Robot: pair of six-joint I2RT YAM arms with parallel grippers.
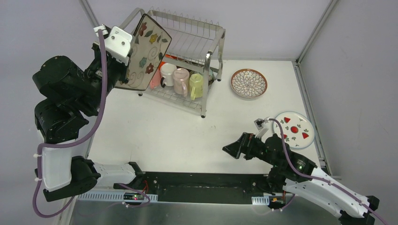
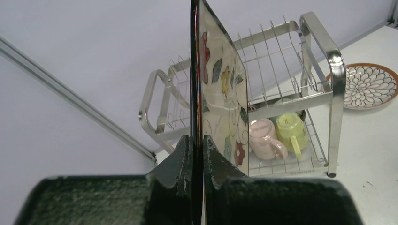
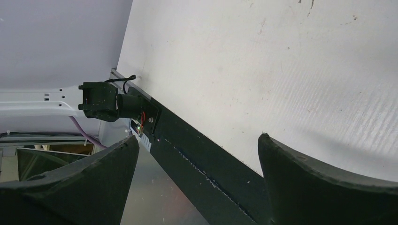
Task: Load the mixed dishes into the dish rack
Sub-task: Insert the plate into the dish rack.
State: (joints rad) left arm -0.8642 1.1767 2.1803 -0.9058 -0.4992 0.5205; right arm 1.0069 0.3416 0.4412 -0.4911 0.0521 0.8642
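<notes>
The space between the upper shelf's nearest end wires stands empty, outward and below, so next my left gripper will carry the plate outward, lower it there and release.
My left gripper [image 1: 126, 60] [image 2: 197, 140] is shut on the edge of the square floral cream plate [image 1: 146, 50] [image 2: 220, 89]. It holds the plate upright, above the left end of the steel dish rack [image 1: 212, 35] [image 2: 331, 61]. On the rack's lower shelf lie a white mug [image 1: 167, 73], a pink mug [image 1: 181, 79] [image 2: 264, 137] and a yellow-green mug [image 1: 196, 85] [image 2: 291, 127]. A brown-rimmed petal-pattern plate [image 1: 248, 83] [image 2: 371, 86] lies flat on the table to the right of the rack. My right gripper [image 1: 231, 150] [image 3: 197, 140] stands open and holds nothing, low over the table left of the white red-marked plate [image 1: 294, 129].
A black strip [image 1: 202, 180] [image 3: 211, 154] runs along the table's near edge between the arm bases. Metal rails [image 1: 309, 33] edge the grey walls at the back and right. The left arm's bulk [image 1: 61, 93] stands left of the rack.
</notes>
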